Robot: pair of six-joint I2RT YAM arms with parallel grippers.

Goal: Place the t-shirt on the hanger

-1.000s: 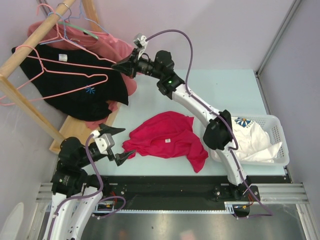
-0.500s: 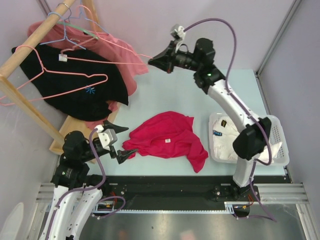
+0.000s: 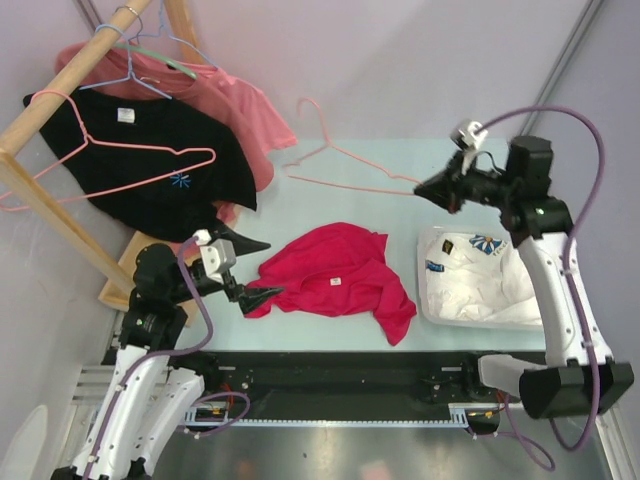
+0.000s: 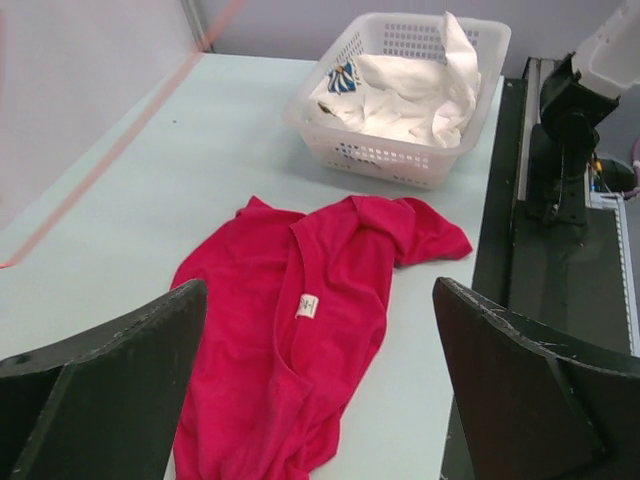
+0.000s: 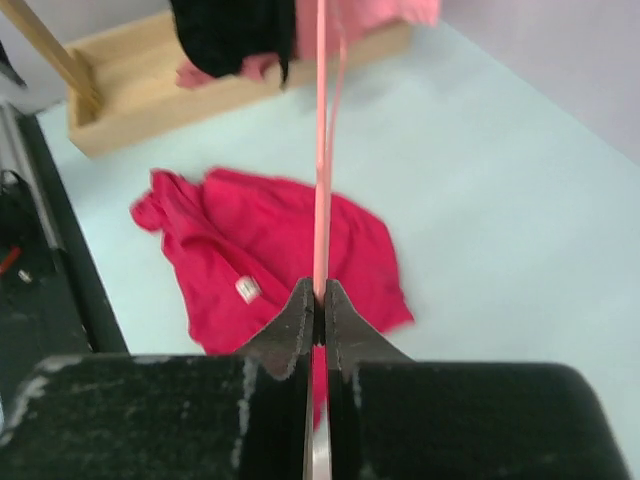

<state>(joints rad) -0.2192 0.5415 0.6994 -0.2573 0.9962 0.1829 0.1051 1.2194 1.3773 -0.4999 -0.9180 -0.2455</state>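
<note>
The hanger needs to go over the t-shirt [image 5: 275, 240] next, so my right gripper needs to draw back, carry it there and then release it. My left gripper stands open beside it, free to take the wire [image 5: 321, 150].
The crimson t-shirt [image 3: 335, 275] lies crumpled on the table's near middle, its white neck label up [image 4: 307, 306]. My right gripper [image 3: 428, 188] hovers above the table's right side, shut on one end of the thin pink hanger [image 3: 352, 184]. The hanger stretches left from it in the air, its hook pointing back. In the right wrist view the wire [image 5: 321, 150] runs straight out from the closed jaws [image 5: 320, 290], with the t-shirt [image 5: 260, 250] below. My left gripper [image 3: 258, 268] stands wide open just left of the t-shirt, which shows between its fingers [image 4: 320, 300], nothing held.
A white basket [image 3: 555, 250] of white clothes sits at the right, also in the left wrist view [image 4: 400, 160]. At the left a wooden rack [image 3: 60, 90] carries a black t-shirt [image 3: 150, 190], a salmon-pink one [image 3: 240, 110] and more wire hangers [image 3: 130, 80].
My right arm has swung from the rack rightward, carrying the pink hanger out over the table. My left gripper has edged a little closer to the t-shirt, still open.
</note>
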